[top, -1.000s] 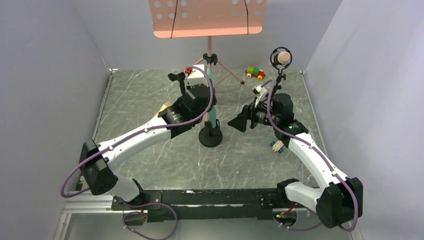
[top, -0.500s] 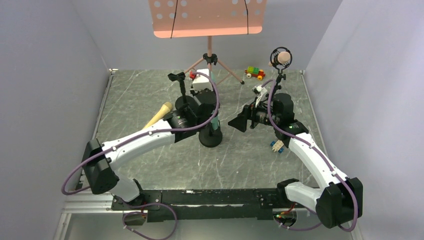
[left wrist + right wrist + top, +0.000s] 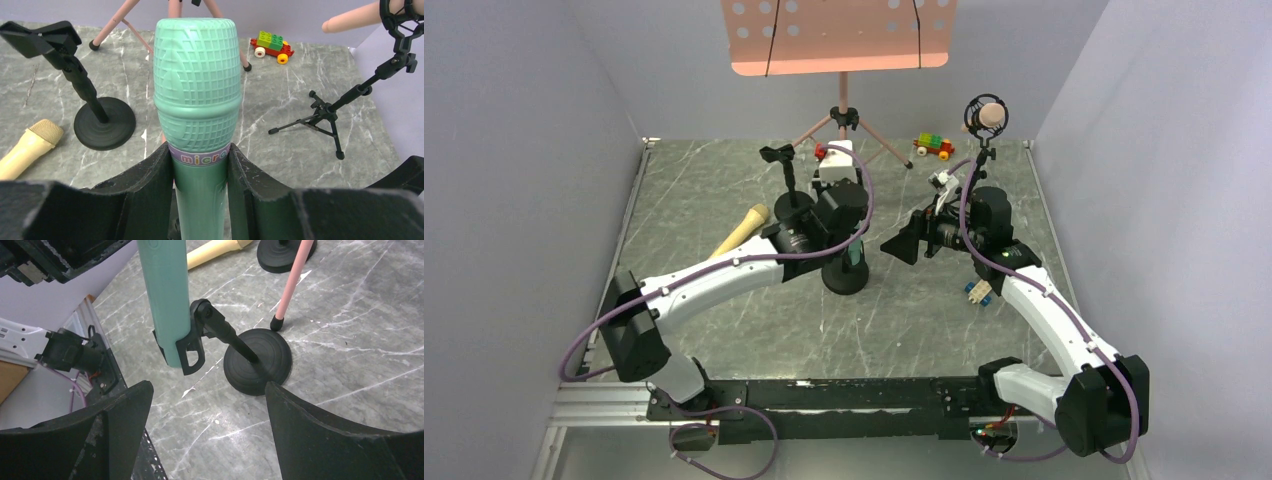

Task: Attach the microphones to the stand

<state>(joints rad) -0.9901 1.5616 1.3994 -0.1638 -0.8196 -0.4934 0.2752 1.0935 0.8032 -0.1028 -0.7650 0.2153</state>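
I should lower my left gripper toward the black clip (image 3: 192, 347) and release the microphone there, as just the tail of the teal handle sits in it.
My left gripper (image 3: 198, 155) is shut on the teal green microphone (image 3: 197, 90) just below its printed band, head upright. In the right wrist view the teal microphone's handle (image 3: 165, 295) sits in the black clip (image 3: 192, 347) of the round-based stand (image 3: 257, 361). In the top view this stand (image 3: 845, 277) is under my left wrist. My right gripper (image 3: 207, 395) stands open and empty just right of it. The pale yellow microphone (image 3: 742, 229) lies on the table at the left. A salmon pink microphone (image 3: 990, 117) rests in the tripod stand's holder at the back right.
A second round-based stand (image 3: 784, 180) with an empty clip stands at the back left of the centre. The pink music stand (image 3: 839, 35) rises at the back. Brick toy cars sit at the back right (image 3: 933, 146) and by my right arm (image 3: 979, 292).
My left arm has moved slightly right and down with the teal microphone, now covering it from above and uncovering the yellow microphone. The right arm has not moved.
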